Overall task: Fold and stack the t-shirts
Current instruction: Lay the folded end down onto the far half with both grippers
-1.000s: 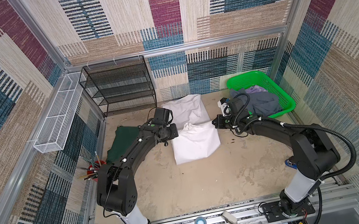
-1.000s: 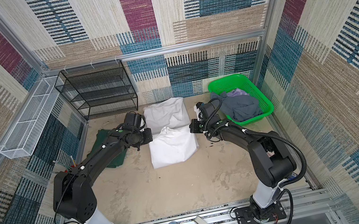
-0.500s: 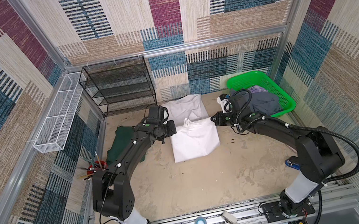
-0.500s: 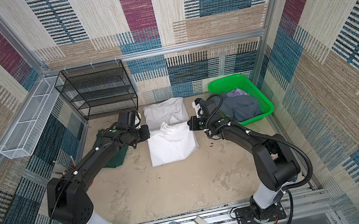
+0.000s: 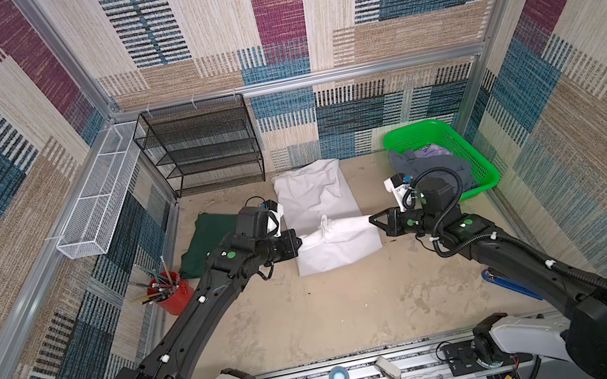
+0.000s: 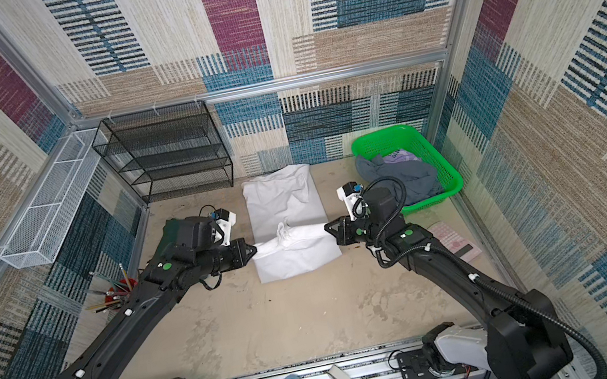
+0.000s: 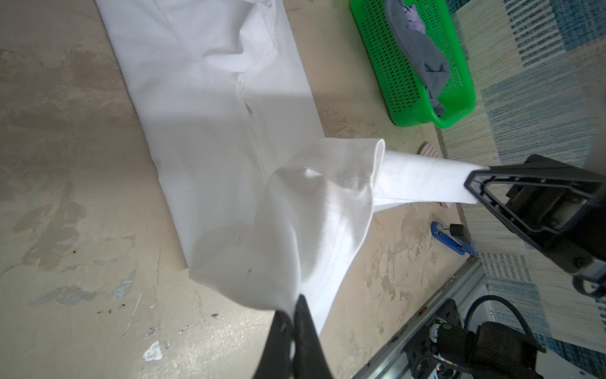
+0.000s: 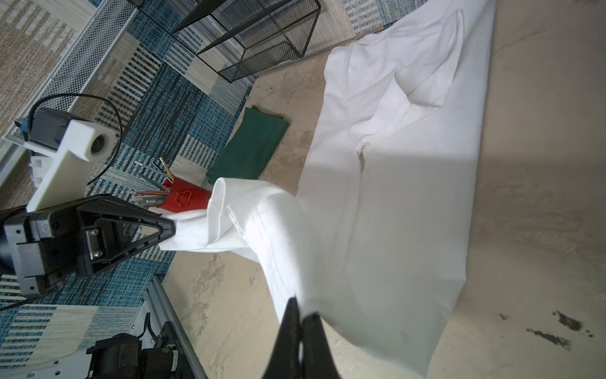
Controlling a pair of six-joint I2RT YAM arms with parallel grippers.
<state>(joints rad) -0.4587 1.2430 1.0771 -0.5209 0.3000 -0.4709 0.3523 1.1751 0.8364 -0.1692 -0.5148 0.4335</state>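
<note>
The left gripper carries the end of the t-shirt's edge outward and down onto the white t-shirt's flat middle [image 5: 296,211] [image 7: 176,155] next. It then releases it, since cloth still stretches lengthwise beyond the lifted piece.
The large white t-shirt [image 5: 316,196] [image 6: 282,198] lies lengthwise at the back middle of the table. One edge of it is lifted and stretched as a band between both grippers. My left gripper [image 5: 299,242] [image 6: 254,249] [image 7: 295,305] is shut on that edge's left end. My right gripper [image 5: 371,220] [image 6: 326,228] [image 8: 300,308] is shut on its right end. The dark green t-shirt [image 5: 209,241] [image 8: 252,144] lies flat to the left, partly under the left arm. The grey t-shirt [image 5: 428,164] [image 6: 405,177] with a lilac patch sits crumpled in the green basket [image 5: 468,153] [image 6: 430,151].
A black mesh shelf [image 5: 210,148] stands at the back left and a white wire tray [image 5: 100,196] hangs on the left wall. A red cup of pencils [image 5: 170,292] is beside the left arm. A blue tool [image 5: 508,283] lies near the right arm.
Both grippers have come a little toward the front of the table, still pinching the white t-shirt's lifted edge. The band of cloth between them is drawn straighter.
</note>
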